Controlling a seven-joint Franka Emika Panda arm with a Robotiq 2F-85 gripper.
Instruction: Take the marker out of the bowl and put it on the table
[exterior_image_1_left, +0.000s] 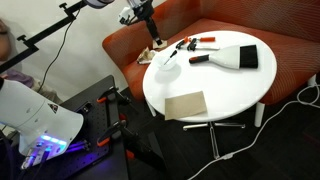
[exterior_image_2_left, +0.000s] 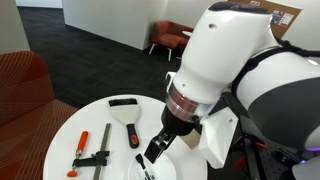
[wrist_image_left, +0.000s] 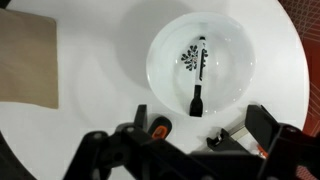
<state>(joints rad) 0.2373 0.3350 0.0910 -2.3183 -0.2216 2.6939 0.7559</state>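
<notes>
I need to lower my gripper around the marker's black end by the bowl's rim next and close it. That end is below, nearest my spread fingers.
The small white bowl stands on the round white table. The slim black marker lies inside it, across the middle. My gripper hangs above the near side of the bowl, open and empty, with its two fingers spread wide. In an exterior view the gripper is right above the bowl and the marker. In an exterior view my arm hides little of the bowl; the gripper is just above it.
A wide pale brush with a black handle and a red-and-black clamp lie at the table's far side. A brown sheet lies near the front. An orange-red curved seat wraps behind the table. Cables run on the floor.
</notes>
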